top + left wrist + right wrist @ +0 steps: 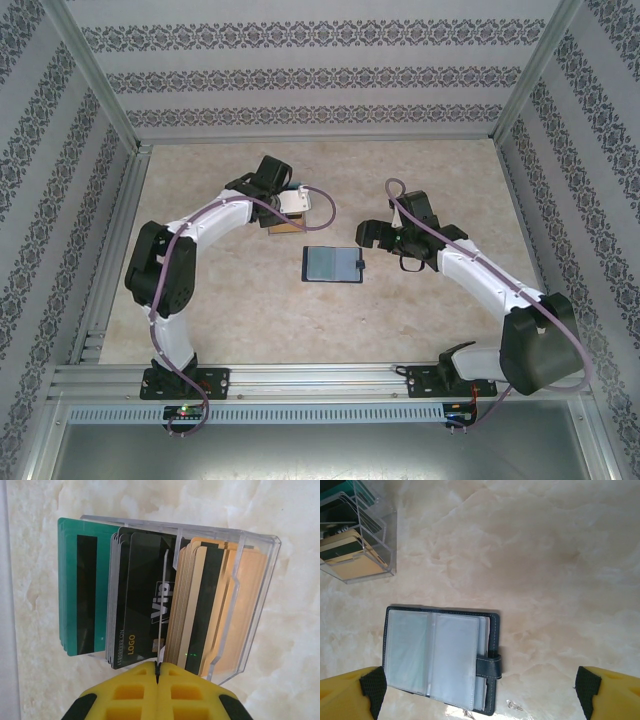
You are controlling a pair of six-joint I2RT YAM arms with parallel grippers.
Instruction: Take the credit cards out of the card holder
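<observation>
I will next lower my left gripper outward to the dark stack, which is below and outward of it, and release the credit card, already parallel to those cards.
The navy card holder lies open on the table, its pale clear sleeves facing up and its snap tab to the right. My right gripper hangs above its right side, open with nothing between the fingers. My left gripper is shut on a thin credit card seen edge-on. It holds this card over a clear box beside the dark stack. In the top view the left gripper is at that box, up and left of the card holder.
The clear plastic box holds a green stack, a dark stack and a tan stack of cards standing in slots. It also appears at the upper left of the right wrist view. Patterned walls enclose the table.
</observation>
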